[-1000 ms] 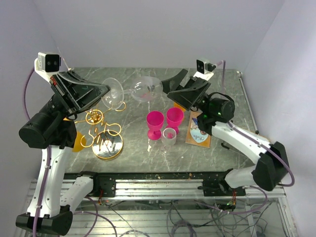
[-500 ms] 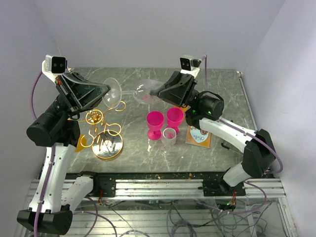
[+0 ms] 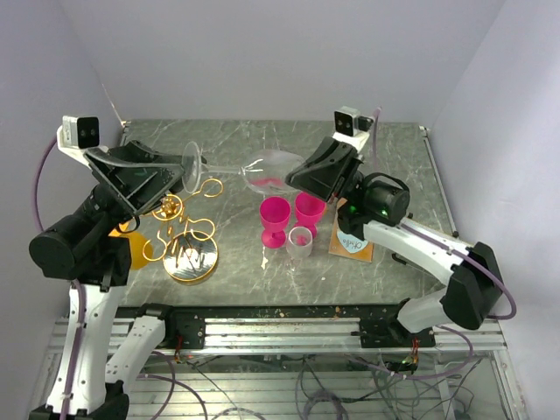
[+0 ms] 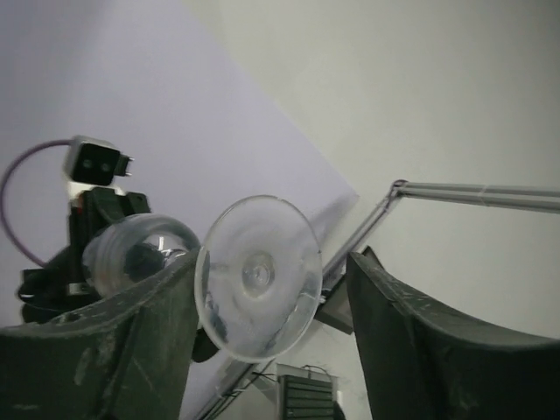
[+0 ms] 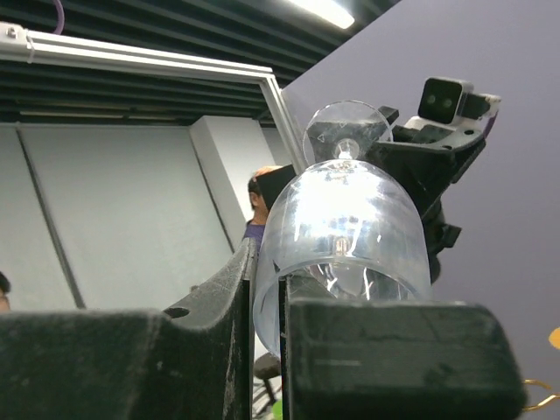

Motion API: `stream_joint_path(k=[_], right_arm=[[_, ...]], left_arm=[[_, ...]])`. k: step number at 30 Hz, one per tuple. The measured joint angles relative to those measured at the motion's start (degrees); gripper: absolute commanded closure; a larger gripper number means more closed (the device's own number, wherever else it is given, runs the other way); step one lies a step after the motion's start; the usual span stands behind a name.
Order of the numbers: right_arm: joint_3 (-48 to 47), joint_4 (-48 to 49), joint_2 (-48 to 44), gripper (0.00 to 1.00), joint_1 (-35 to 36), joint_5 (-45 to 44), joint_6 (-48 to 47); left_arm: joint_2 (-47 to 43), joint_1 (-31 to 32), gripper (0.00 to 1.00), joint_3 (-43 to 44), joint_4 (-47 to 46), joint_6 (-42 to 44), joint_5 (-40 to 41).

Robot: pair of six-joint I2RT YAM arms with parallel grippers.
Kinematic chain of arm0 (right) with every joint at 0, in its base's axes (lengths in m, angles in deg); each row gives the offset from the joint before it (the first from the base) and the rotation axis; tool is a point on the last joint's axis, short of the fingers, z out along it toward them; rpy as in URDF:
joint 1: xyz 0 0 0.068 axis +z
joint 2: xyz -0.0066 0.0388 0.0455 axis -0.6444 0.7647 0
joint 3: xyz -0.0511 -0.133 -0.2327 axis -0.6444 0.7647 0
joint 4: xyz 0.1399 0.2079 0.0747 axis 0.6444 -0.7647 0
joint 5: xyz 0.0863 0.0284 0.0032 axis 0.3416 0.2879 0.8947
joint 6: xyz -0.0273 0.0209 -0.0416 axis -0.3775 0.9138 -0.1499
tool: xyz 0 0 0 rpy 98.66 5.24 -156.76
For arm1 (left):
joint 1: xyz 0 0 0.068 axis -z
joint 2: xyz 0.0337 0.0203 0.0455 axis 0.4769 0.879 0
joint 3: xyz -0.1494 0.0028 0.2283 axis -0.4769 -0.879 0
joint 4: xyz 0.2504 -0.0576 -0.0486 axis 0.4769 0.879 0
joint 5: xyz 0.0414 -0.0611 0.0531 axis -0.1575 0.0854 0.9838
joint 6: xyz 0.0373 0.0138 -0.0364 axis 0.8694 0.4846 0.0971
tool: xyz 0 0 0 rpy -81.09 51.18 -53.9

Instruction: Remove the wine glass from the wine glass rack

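The glass now has its foot (image 5: 347, 131) sideways, so next my right gripper will turn fingers-down, lower it onto the bare tabletop outward of the printed card and release it.
The clear wine glass (image 3: 262, 170) hangs sideways in the air, above and behind the gold wine glass rack (image 3: 186, 243) and apart from it. My right gripper (image 3: 295, 176) is shut on the rim of its bowl. In the right wrist view the fingers (image 5: 179, 350) pinch the bowl wall (image 5: 350, 227), with the foot (image 5: 347, 131) beyond. My left gripper (image 3: 180, 172) stands open around the round foot (image 4: 258, 276). The foot lies close to the left finger (image 4: 105, 350), with a gap to the right one.
Two pink goblets (image 3: 275, 219) (image 3: 310, 208) and a small clear cup (image 3: 299, 241) stand under the glass. A printed card (image 3: 353, 236) lies to their right. An orange piece (image 3: 137, 251) sits left of the rack's disc base (image 3: 193, 262).
My right gripper came in and shut on the bowl's rim. My left gripper opened off the foot and drew back a little to the left. The glass shifted slightly right.
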Motion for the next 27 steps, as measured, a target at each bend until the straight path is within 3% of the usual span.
stream_joint_path(k=[4,8,11,16,22,27], right_arm=[[4.2,-0.5,-4.9,1.0,0.0,-1.4,-5.0],[8.3,-7.6,-14.4,1.0,-0.1,-5.2,-13.7],[8.8,-21.3,-22.4,1.0,0.0,-11.1,-22.7],[-0.1,-55.6,-29.0,1.0,-0.1,-29.2,-38.0],[-12.0,-88.5,-25.0,1.0,-0.2,-56.3,-53.2],[-13.3,-103.0,-18.6,1.0,-1.3,-73.1,-65.2]], left_arm=[[-2.5,0.0,0.07,1.7,9.7,7.6,0.3],[-4.9,0.0,0.05,4.1,22.4,15.9,1.9],[-6.4,0.0,0.05,5.4,30.8,21.1,3.5],[-7.7,0.0,0.04,5.5,38.0,24.8,5.9],[-7.4,0.0,0.04,6.1,42.6,27.2,7.3],[-7.3,0.0,0.04,7.9,45.3,28.9,8.2]])
